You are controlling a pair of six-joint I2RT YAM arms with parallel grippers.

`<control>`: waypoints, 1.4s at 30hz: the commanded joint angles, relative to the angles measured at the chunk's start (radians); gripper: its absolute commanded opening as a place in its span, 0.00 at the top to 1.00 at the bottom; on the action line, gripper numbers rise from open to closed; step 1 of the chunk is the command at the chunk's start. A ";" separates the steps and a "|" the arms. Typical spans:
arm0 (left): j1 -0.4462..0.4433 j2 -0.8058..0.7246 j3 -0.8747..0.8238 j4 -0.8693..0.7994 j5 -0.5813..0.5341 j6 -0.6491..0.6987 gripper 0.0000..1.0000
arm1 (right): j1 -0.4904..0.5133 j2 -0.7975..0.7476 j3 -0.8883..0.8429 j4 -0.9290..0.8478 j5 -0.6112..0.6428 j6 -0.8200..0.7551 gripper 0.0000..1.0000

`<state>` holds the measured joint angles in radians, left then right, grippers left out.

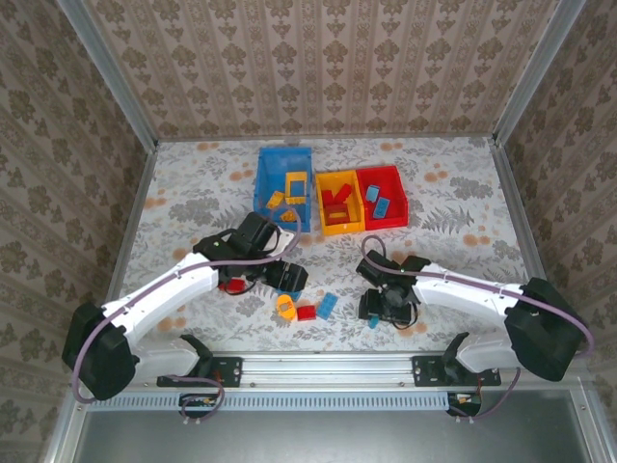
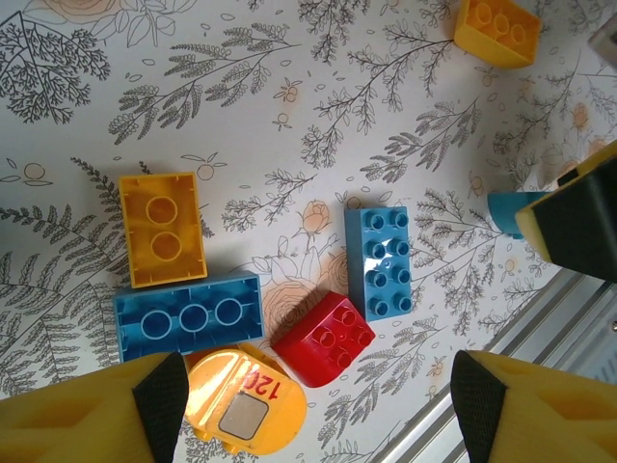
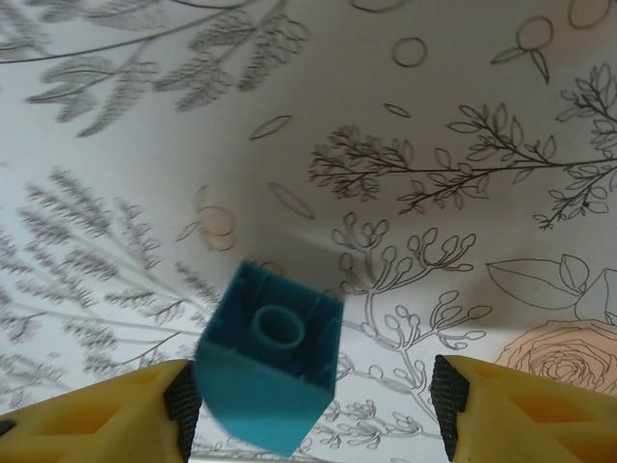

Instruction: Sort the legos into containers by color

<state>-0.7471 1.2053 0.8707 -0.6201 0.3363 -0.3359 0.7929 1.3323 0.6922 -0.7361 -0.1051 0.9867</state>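
Observation:
Next, my right gripper needs to lower slightly and close its fingers on the teal brick's sides, since the brick lies just below it, between the open fingers.
Three containers stand at the back: a blue bin holding orange-yellow legos, a yellow bin holding red ones, and a red bin holding blue ones. My left gripper hangs open over a loose cluster. In that cluster are a red brick, an orange rounded piece, an upturned blue brick, a yellow brick and a light-blue brick. My right gripper is open. A tilted, blurred teal brick lies between its fingers, close to the left pad and well apart from the right one.
Another yellow brick lies further off on the flowered table. A red piece sits under my left arm. The metal rail runs along the near edge, just behind both grippers. Open tabletop lies left and right of the bins.

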 commanded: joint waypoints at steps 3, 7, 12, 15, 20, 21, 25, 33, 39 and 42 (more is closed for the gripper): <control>-0.016 -0.047 0.006 0.006 0.001 0.016 0.24 | 0.002 0.051 -0.011 0.064 -0.011 0.095 0.34; -0.018 -0.060 0.004 -0.001 0.000 0.021 0.24 | 0.001 0.049 -0.038 0.101 0.000 0.137 0.41; -0.020 -0.073 0.010 -0.011 0.011 0.026 0.24 | 0.001 0.081 -0.048 0.140 0.032 0.171 0.55; -0.020 -0.083 0.017 -0.022 0.010 0.031 0.25 | 0.001 0.100 -0.033 0.141 0.039 0.177 0.64; -0.020 -0.089 0.048 -0.023 0.012 0.020 0.25 | -0.022 0.050 0.043 0.058 0.109 0.145 0.75; -0.020 -0.089 0.057 -0.020 0.010 0.015 0.25 | -0.038 0.027 0.067 0.033 0.117 0.129 0.76; -0.007 -0.053 0.142 0.005 0.004 -0.017 0.25 | -0.188 0.008 0.225 -0.069 0.161 -0.017 0.77; 0.063 0.137 0.391 0.053 0.012 -0.046 0.25 | -0.444 0.324 0.710 -0.120 0.228 -0.351 0.76; 0.099 0.276 0.523 0.089 0.007 -0.067 0.26 | -0.478 0.591 1.023 -0.145 0.332 -0.421 0.75; 0.109 0.313 0.546 0.110 0.012 -0.080 0.26 | -0.499 0.680 1.105 -0.134 0.330 -0.423 0.75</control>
<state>-0.6468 1.5013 1.3762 -0.5362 0.3405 -0.3893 0.3103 1.9533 1.7252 -0.8200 0.1722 0.6144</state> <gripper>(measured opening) 0.743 0.327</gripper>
